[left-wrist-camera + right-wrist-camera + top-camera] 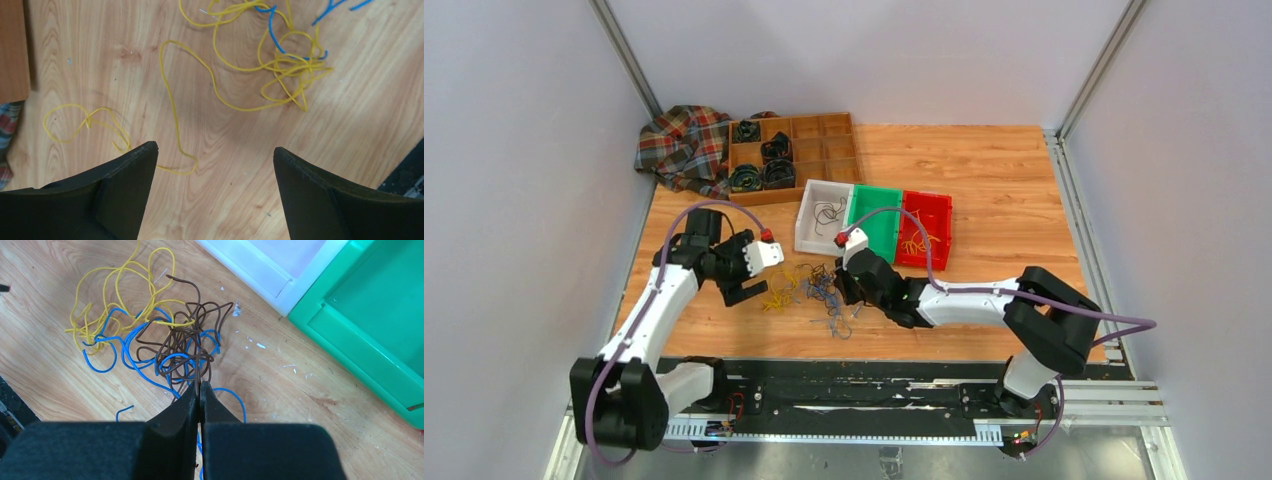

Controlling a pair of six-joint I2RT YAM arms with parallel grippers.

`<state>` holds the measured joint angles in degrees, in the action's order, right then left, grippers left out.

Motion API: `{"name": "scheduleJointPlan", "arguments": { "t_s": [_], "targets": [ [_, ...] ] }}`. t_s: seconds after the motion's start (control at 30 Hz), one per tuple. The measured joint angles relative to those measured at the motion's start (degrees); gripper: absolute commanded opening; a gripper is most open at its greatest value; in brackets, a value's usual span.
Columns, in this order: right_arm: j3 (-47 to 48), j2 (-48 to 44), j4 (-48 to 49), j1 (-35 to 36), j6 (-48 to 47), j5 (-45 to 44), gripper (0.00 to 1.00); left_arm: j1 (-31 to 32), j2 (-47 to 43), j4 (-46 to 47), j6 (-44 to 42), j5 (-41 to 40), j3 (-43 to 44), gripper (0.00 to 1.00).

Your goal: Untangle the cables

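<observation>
My left gripper needs to move outward and down onto the bend of the loose yellow wire, because this part of the wire is clear of the yellow knot [287,65].
A tangle of thin cables [812,290] lies on the wooden table between my two grippers. My right gripper [199,386] is shut on a brown wire [182,347] that runs up into a knot with blue wires [131,347] and yellow wires [120,285]. It shows in the top view [846,292] at the right side of the pile. My left gripper [215,150] is open and empty just above the table, at the left of the pile [746,293]. Ahead of it lie a loose yellow wire [172,100], a yellow knot [287,65] and a blue wire [272,35].
A white bin [809,215] with thin dark wires, a green bin [874,215] and a red bin [929,225] with yellow wires stand behind the pile. A wooden compartment tray [839,150] with black coiled bundles and a plaid cloth [682,140] are at the back left.
</observation>
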<state>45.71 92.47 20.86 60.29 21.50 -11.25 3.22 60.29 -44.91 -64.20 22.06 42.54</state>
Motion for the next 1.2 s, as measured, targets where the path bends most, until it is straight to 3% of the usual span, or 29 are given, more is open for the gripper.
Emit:
{"name": "scheduleJointPlan", "arguments": {
  "t_s": [0.13, 0.33, 0.63, 1.2],
  "targets": [
    [-1.51, -1.29, -0.39, 0.00, 0.24, -1.05, 0.01, 0.39, 7.54, 2.80, 3.48, -0.42, 3.10, 0.85],
    [-3.21, -4.76, -2.69, -0.09, 1.05, -2.71, 0.11, 0.55, 15.50, 5.92, 10.40, 0.66, 8.94, 0.82],
    [-4.22, -8.28, -2.91, -0.09, 1.44, -4.00, 0.40, 1.64, 21.11, 9.27, 16.79, 0.98, 8.22, 0.81],
    [-4.22, -13.62, -2.49, -0.07, -1.64, -7.39, 0.35, 1.79, 26.53, 8.94, 21.84, 1.81, 7.19, 0.69]
  ]
}}
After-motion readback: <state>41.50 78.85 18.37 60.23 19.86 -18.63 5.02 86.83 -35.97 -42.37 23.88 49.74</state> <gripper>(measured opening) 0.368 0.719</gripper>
